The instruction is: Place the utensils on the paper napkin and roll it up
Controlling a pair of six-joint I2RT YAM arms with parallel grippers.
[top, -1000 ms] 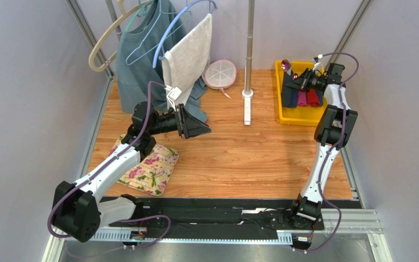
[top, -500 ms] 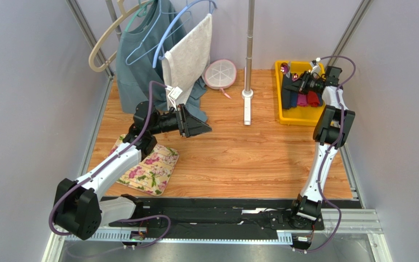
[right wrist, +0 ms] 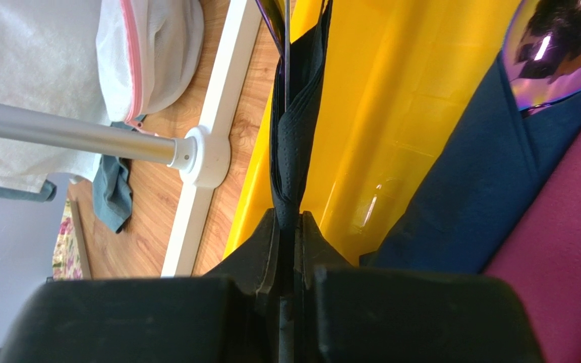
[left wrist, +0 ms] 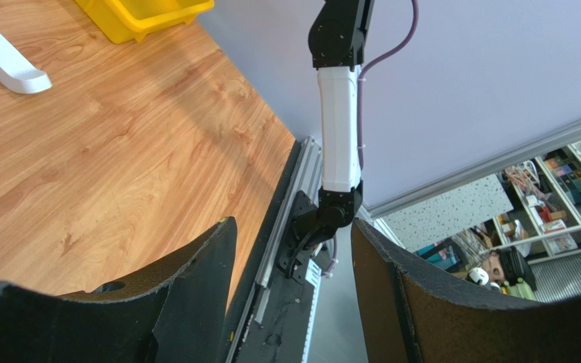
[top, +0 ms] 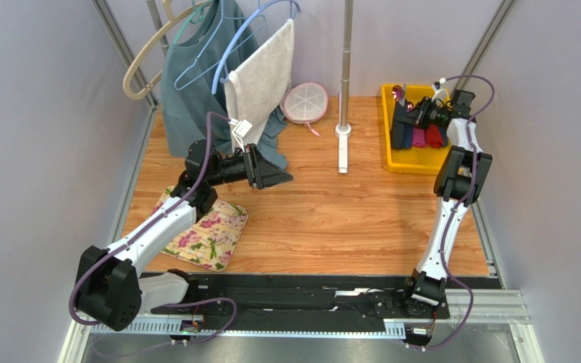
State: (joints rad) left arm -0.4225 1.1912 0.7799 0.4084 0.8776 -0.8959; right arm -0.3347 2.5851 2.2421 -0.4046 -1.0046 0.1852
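The yellow bin's bottom still shows bare (right wrist: 383,142) beside the blue napkin. My right gripper needs to lower the black napkin there next, with a slight turn.
My right gripper (right wrist: 290,215) is shut on a folded black paper napkin (right wrist: 295,128) that stands up out of the jaws over the yellow bin (right wrist: 392,113). A slim dark utensil edge (right wrist: 284,30) shows along the fold's top. A spoon's shiny purple bowl (right wrist: 555,53) lies against a blue napkin (right wrist: 468,189) beside it. From above, the right gripper (top: 411,113) sits inside the bin at the back right. My left gripper (top: 274,175) hovers open and empty over the table's left middle, with its fingers (left wrist: 195,287) wide apart.
A floral mat (top: 202,231) lies at the front left under the left arm. Clothes and a towel (top: 259,76) hang from a rack whose white foot (top: 343,147) stands mid-table. A white, pink-rimmed mesh piece (top: 305,102) rests at the back. Pink and red napkins (top: 426,138) take up part of the bin.
The right wrist has shifted slightly over the bin, still shut on the black napkin. The left arm has barely moved.
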